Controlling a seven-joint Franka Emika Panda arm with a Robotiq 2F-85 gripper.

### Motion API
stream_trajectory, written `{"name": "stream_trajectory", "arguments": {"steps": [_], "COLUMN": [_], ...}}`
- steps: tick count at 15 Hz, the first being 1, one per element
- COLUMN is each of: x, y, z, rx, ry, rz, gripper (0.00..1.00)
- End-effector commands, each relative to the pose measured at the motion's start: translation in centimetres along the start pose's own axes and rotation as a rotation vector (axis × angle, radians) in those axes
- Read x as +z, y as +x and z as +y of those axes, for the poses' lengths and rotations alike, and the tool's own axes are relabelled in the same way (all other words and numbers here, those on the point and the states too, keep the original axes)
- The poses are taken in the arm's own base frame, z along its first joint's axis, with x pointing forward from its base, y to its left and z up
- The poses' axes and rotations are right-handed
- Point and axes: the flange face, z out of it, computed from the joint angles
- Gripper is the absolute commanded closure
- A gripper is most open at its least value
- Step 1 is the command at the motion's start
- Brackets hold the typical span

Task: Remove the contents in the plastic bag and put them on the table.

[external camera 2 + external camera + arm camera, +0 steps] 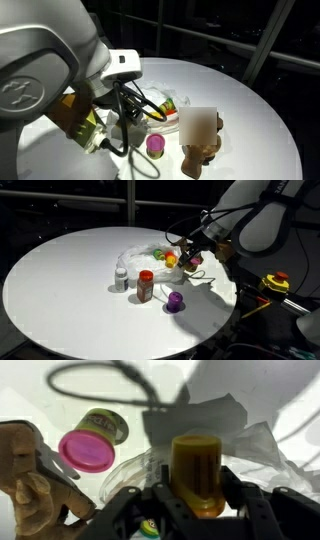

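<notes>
My gripper should next move off the plastic bag and down onto the bare table near the purple cup-like piece, because the amber bottle (197, 468) hangs over the bag's edge.
In the wrist view my gripper (197, 488) is shut on an upright amber bottle (197, 468), one finger on each side. It hangs over the crumpled plastic bag (243, 432), which lies on the table (70, 280). A Play-Doh can with a pink lid (92, 444) and a brown plush toy (24, 472) lie to the left. In an exterior view my gripper (191, 259) is at the right end of the plastic bag (145, 256), beside yellow and red toy pieces (170, 257). A small white bottle (121, 278), a red-lidded jar (146, 285) and the purple piece (175, 302) stand in front of the bag.
The table's edge runs close behind my gripper in an exterior view. A yellow box with a red button (275, 282) sits off the table beside cables. The brown plush toy (205, 152) stands near the table's front rim.
</notes>
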Motion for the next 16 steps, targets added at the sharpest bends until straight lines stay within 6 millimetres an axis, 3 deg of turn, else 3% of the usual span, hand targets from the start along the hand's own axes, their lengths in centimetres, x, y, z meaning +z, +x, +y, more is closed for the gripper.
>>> {"name": "stream_trajectory", "arguments": {"steps": [1, 8, 16], "x": [0.5, 2.2, 4.3], "y": [-0.4, -2.2, -2.0], "z": [0.0, 2.9, 4.5], "rx": [-0.045, -0.084, -0.107], "ry": [0.025, -0.013, -0.048], "rz": [-0.016, -0.129, -0.255], "gripper": [0.73, 0.73, 0.73]}}
